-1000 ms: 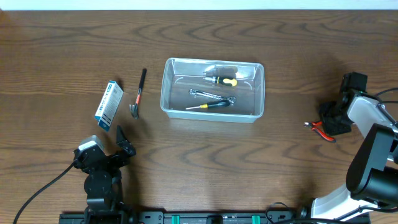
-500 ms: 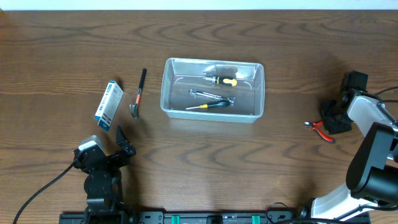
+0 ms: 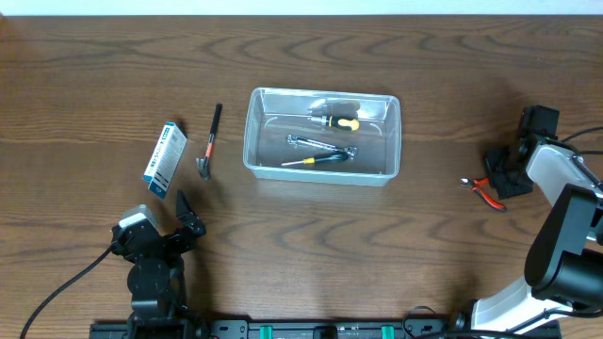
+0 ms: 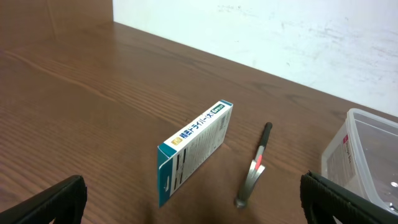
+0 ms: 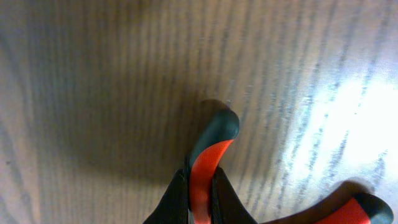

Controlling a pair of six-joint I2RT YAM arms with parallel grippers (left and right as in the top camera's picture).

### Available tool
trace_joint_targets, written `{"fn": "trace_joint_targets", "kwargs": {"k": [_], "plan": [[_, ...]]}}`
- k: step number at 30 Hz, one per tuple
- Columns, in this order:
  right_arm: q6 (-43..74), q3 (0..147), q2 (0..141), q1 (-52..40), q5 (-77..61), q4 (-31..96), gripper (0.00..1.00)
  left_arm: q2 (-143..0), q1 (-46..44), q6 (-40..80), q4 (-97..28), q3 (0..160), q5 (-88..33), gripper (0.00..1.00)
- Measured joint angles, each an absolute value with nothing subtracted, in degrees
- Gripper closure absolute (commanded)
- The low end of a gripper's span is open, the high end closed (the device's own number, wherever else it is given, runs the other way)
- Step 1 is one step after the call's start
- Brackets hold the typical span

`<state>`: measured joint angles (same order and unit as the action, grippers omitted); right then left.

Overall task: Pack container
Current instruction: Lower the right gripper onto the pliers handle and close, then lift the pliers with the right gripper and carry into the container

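Note:
I should lift the pliers (image 3: 485,192) with my right gripper, left in the overhead view over the walled container's rim, then lower and release them beside the screwdriver handles.
The clear plastic container (image 3: 252,132) stands at the table's middle and holds two screwdrivers and a wrench; its corner shows in the left wrist view (image 4: 367,155). My right gripper (image 3: 500,175) is far to its right, shut on one red handle of the pliers (image 3: 485,192), low over the wood. In the right wrist view the fingers (image 5: 200,193) pinch that handle (image 5: 208,155). My left gripper (image 3: 185,218) is open and empty near the front left; its fingers (image 4: 199,199) frame a small hammer (image 4: 254,174) and a blue-and-white box (image 4: 193,146).
The hammer (image 3: 209,146) and the blue-and-white box (image 3: 165,157) lie left of the container. The pliers' other handle (image 5: 360,208) shows at the lower right of the right wrist view. The table's far edge meets a white wall (image 4: 280,31).
My right gripper has shifted slightly with the pliers handle in it, and the pliers moved a little. The left arm and the other objects have not moved.

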<state>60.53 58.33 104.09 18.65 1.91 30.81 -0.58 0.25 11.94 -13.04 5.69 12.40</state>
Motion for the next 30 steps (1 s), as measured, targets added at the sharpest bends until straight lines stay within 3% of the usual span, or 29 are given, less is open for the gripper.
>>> {"fn": "trace_joint_targets", "kwargs": {"k": [12, 30], "plan": [[55.37, 61.67, 105.86, 17.56, -1.63, 31.09, 0.99, -0.58, 0.25, 11.94, -13.04, 5.69, 12.4, 0.02], [42.09, 83.05, 106.13, 7.07, -2.39, 38.35, 0.99, -0.58, 0.25, 11.94, -13.04, 5.69, 12.4, 0.02]]}}
